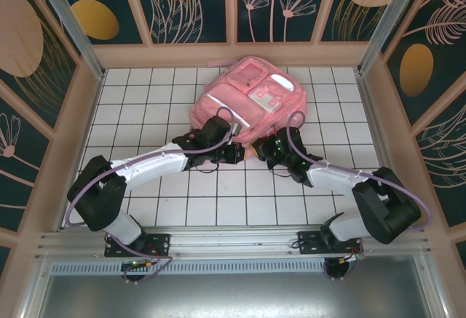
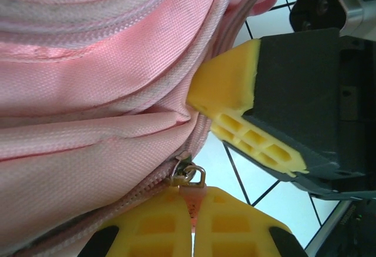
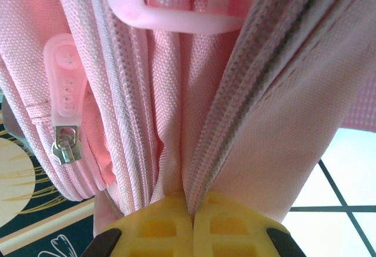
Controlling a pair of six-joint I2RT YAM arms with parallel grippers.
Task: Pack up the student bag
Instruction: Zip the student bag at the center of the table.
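Note:
My right gripper draws the fabric away from my left gripper and outward, toward the bare tiles beside the bag, then releases it next, since it lies slanted.
The student bag (image 1: 251,92), a large pink backpack, lies at the back middle of the white tiled table. Both grippers meet at its near edge. My left gripper (image 1: 237,150) is shut on the pink tab (image 2: 192,197) of a metal zipper slider (image 2: 188,173); its yellow fingertips (image 2: 147,222) press together around the tab. My right gripper (image 1: 263,150) is shut on the bag's fabric along a zipper seam (image 3: 235,104); the cloth runs down into its closed jaws (image 3: 192,207). A yellow finger of the right gripper (image 2: 235,92) presses the bag (image 2: 88,92) just above the slider.
A second zipper slider with a translucent pink tab (image 3: 64,92) hangs on the bag's left side, and a pink plastic buckle (image 3: 170,13) sits above. Bare tiled table (image 1: 145,100) lies to the left and front. Patterned walls (image 1: 44,114) enclose the table on three sides.

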